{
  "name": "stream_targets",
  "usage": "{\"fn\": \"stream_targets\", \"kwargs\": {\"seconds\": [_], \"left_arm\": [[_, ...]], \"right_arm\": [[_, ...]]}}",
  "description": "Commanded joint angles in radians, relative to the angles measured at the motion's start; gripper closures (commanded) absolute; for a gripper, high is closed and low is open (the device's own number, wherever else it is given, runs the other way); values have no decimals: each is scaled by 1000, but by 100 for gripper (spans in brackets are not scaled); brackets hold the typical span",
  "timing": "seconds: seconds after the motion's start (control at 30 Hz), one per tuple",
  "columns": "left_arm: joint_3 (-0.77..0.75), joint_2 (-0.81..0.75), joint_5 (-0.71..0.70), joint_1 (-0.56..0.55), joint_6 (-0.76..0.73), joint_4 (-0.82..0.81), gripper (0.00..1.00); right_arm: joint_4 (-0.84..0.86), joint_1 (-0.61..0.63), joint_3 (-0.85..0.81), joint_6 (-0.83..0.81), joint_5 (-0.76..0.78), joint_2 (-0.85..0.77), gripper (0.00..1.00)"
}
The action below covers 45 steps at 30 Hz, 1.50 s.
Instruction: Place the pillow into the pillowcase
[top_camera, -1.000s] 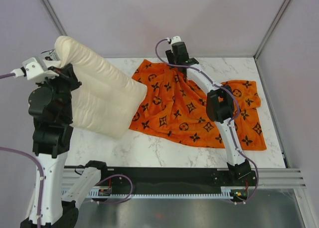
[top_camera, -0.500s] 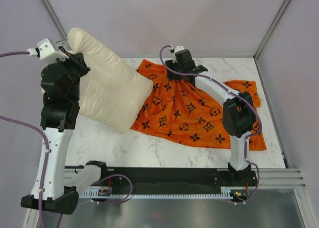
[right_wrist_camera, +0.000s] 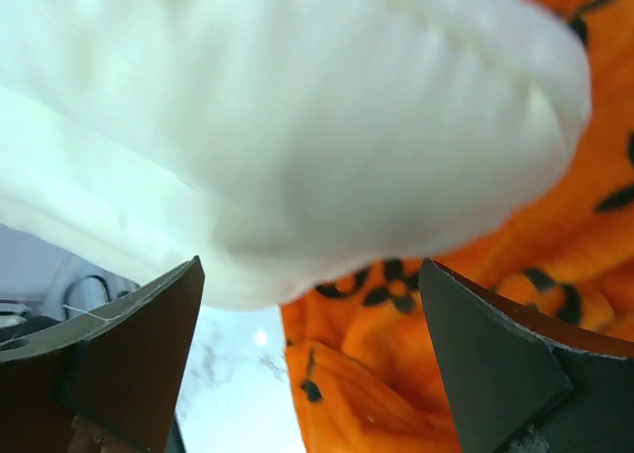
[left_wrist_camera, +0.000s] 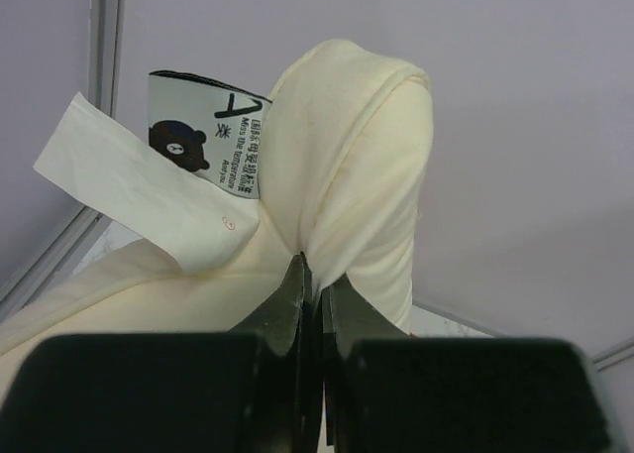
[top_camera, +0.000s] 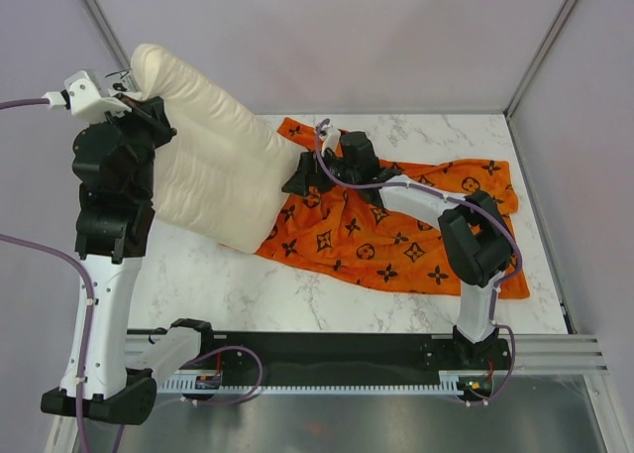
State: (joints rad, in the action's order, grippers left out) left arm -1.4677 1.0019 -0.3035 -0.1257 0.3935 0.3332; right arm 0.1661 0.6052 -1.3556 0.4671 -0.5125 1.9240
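My left gripper will next move up and away from the pillowcase (top_camera: 396, 230), and then it will lower the raised end of the pillow toward the marble table.
The cream-white quilted pillow (top_camera: 213, 166) hangs tilted from the upper left, with its low corner above the orange pillowcase (top_camera: 396, 230). My left gripper (top_camera: 121, 84) is shut on a pinch of fabric at the pillow's raised end, beside its white label (left_wrist_camera: 203, 136). In the left wrist view the jaws (left_wrist_camera: 312, 270) meet on the pillow (left_wrist_camera: 347, 156). My right gripper (top_camera: 309, 164) stands wide open at the pillow's low corner. In the right wrist view the pillow (right_wrist_camera: 297, 106) bulges above the right gripper (right_wrist_camera: 312, 265), and the pillowcase (right_wrist_camera: 396, 374) lies bunched beyond it with nothing gripped.
The marble table (top_camera: 297, 294) shows in front of the pillowcase, and in the right wrist view (right_wrist_camera: 233, 394). Grey walls close in the back and both sides. A black rail (top_camera: 337, 354) with the arm bases runs along the near edge.
My right gripper has left the pillowcase's back edge, swung forward and left to the pillow's low corner, and opened wide. The left arm lifted the pillow's end higher.
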Motion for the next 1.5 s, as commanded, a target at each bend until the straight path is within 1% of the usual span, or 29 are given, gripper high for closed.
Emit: {"fn": "stream_targets", "kwargs": {"seconds": [0.0,0.07,0.1,0.13,0.17,0.27,0.37,0.5,0.53,0.6,0.67,0.73,0.77,0.8,0.87,0.9,0.93,1.0,1.03,1.07,1.1,1.27,1.37,1.47], "left_arm": [[-92,-42,23,1,67,-177,98],[-114,-46,26,1,61,-174,98],[-123,-46,29,1,56,-174,98],[-143,-45,33,1,57,-162,98],[-152,-45,37,1,56,-155,98],[-209,-46,56,1,62,-129,98],[-233,-48,67,1,64,-114,98],[-256,-49,75,1,71,-103,98],[-255,-52,76,1,76,-100,98],[-246,-54,76,1,82,-99,98],[-234,-51,67,1,76,-99,98],[-203,-49,41,1,71,-99,98],[-189,-46,29,1,77,-99,98],[-159,-42,8,1,82,-102,98],[-131,-20,-12,1,85,-103,98],[-106,-10,-38,1,85,-105,98],[-97,1,-54,1,81,-106,98],[-76,44,-80,1,59,-109,98],[-72,64,-110,1,50,-112,98],[-71,81,-123,1,38,-111,98],[-63,117,-144,3,41,-112,98],[-48,222,-160,9,71,-131,98],[-75,297,-193,15,45,-131,98],[-103,385,-276,17,-11,-137,98]], "right_arm": [[365,-7,12,151,-126,-25,2],[481,-7,55,214,-138,-5,2],[594,-7,68,232,-144,1,2],[633,-7,79,245,-147,21,2],[651,-7,70,255,-153,33,2],[638,-7,1,277,-152,90,2],[636,-5,-10,281,-129,101,2],[694,-4,-34,308,-144,113,2],[701,-2,-37,315,-146,112,4],[722,2,-43,315,-172,98,14],[733,8,-31,309,-185,78,21],[731,11,-7,298,-192,44,39],[721,10,-1,295,-192,35,61],[719,10,15,294,-193,20,71],[707,10,27,294,-192,10,86],[681,8,32,294,-189,3,100],[665,10,35,289,-184,0,100],[566,10,36,248,-166,-23,100],[522,8,38,226,-118,-31,100],[416,10,35,210,-88,-40,100],[364,8,21,171,-57,-49,100],[115,8,-69,101,55,-20,100],[41,7,-149,81,75,19,100],[-19,8,-210,62,120,65,100]]}}
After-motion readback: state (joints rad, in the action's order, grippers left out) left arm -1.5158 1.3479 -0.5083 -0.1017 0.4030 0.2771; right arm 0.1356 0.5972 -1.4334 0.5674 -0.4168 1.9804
